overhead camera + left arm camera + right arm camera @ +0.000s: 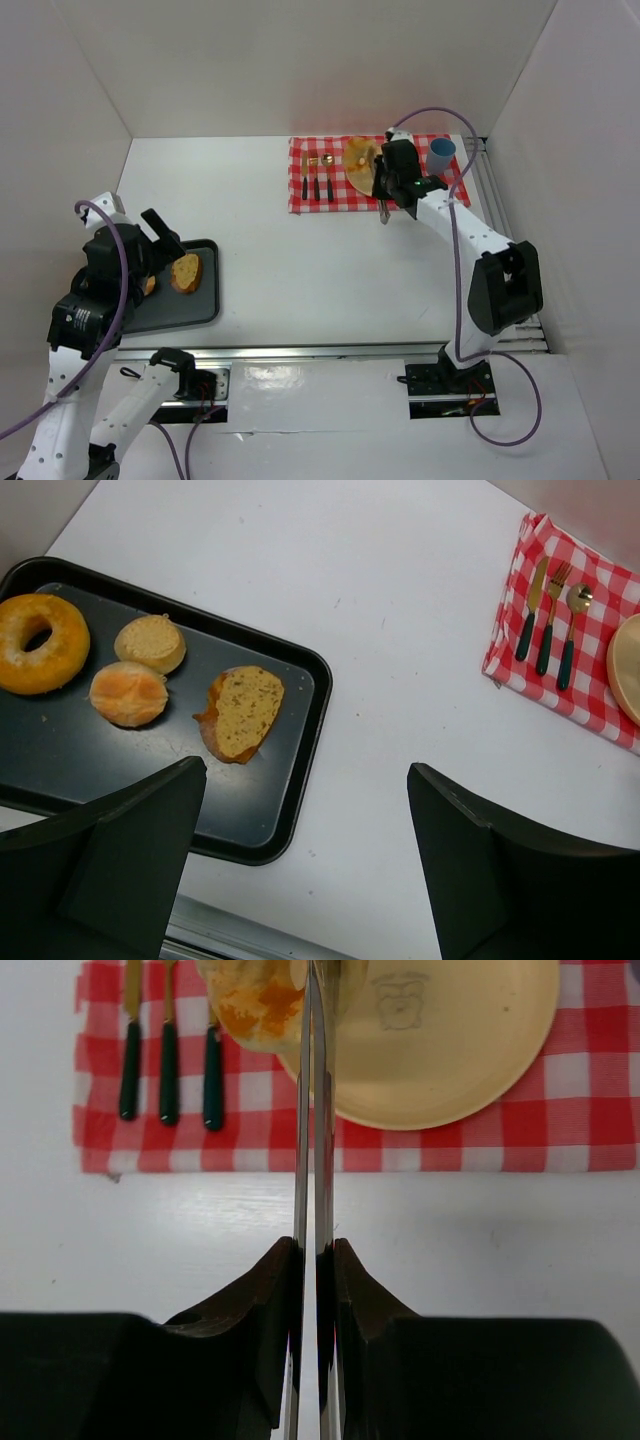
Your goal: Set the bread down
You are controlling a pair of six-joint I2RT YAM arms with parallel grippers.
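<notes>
The bread hangs over the plate's rim, so next I will move my right gripper down to the plate's middle (422, 998) below it, to the right in the wrist view, and let go of the bread.
My right gripper (315, 1245) is shut on a pair of metal tongs (314, 1110). The tongs' blades run forward to a golden-brown bread piece (255, 995) pinched at their tips over the left rim of the yellow plate (450, 1050). In the top view this gripper (385, 182) is at the plate (362, 160) on the red checkered cloth (330, 200). More bread lies on the black tray (290, 810): a seeded slice (243, 712), a roll (128, 693), a small bun (150, 643) and a bagel (40, 645). My left gripper (305, 770) hangs open and empty above the tray's near right corner.
A knife (130, 1060), fork (168, 1060) and spoon (212, 1070) lie on the cloth left of the plate. A blue cup (442, 153) stands at the cloth's right end. White walls enclose the table.
</notes>
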